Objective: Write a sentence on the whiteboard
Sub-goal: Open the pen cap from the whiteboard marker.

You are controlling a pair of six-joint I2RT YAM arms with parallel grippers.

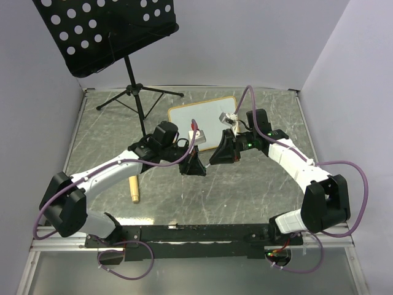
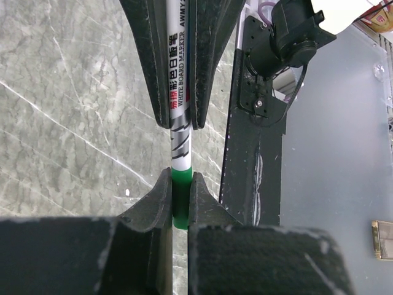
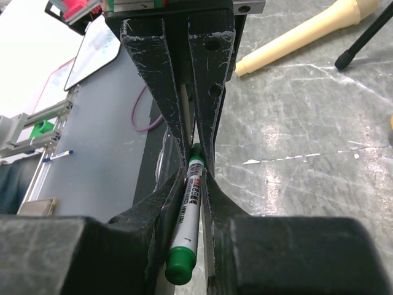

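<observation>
My left gripper needs to pull the marker's green end away, go down and release it, as bare tabletop lies below and to its left in the top view.
The whiteboard [image 1: 202, 114], white with a tan frame, lies flat at the back centre of the table. My two grippers meet in front of it, above the table. A whiteboard marker [image 2: 179, 141], with a white printed barrel and green ends, is held between them. My left gripper [image 2: 180, 196] is shut on one green end [image 1: 195, 167]. My right gripper [image 3: 195, 184] is shut on the barrel [image 3: 187, 215], and the other green end [image 3: 181, 261] sticks out behind its fingers. In the top view the right gripper [image 1: 222, 153] hides most of the marker.
A black perforated music stand [image 1: 110, 31] stands at the back left, its tripod legs [image 1: 138, 92] spread on the table. A cream wooden handle [image 1: 133, 189] lies by the left arm and also shows in the right wrist view [image 3: 307, 31]. The black base rail [image 1: 202, 233] runs along the near edge.
</observation>
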